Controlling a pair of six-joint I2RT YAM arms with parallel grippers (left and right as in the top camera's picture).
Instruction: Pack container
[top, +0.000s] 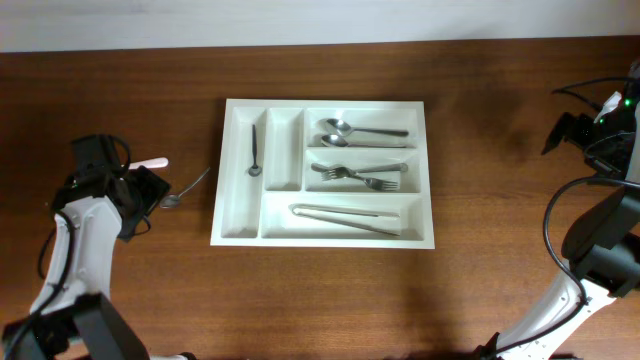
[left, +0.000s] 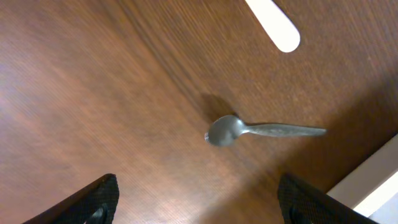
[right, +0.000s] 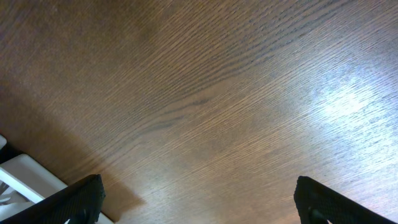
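Observation:
My left gripper needs to go down toward the tray next, onto that bowl (top: 171, 201) (left: 225, 130), because the metal spoon's bowl is the part closest to my open fingers.
The container (top: 240, 225), a large white cutlery tray, lies at the table's middle. It holds a small spoon (top: 254, 150), two spoons (top: 360, 132), forks (top: 360, 175) and tongs (top: 345, 215) in separate compartments. A loose metal spoon (top: 185, 188) lies on the wood just left of the tray. My left gripper (top: 150, 190) hovers beside its bowl. In the left wrist view the spoon (left: 261, 130) lies flat ahead of the open left gripper (left: 199, 208), with nothing between its fingers (left: 93, 200). My right gripper (top: 572, 130) is far right, and in its wrist view the right gripper (right: 199, 202) is open over bare wood.
A white flat handle (top: 150, 163) lies on the table left of the spoon, and the white handle (left: 273, 22) shows again at the top of the left wrist view. A tray corner (left: 379, 180) shows at that view's lower right. Another tray corner (right: 25, 177) sits at the right wrist view's lower left.

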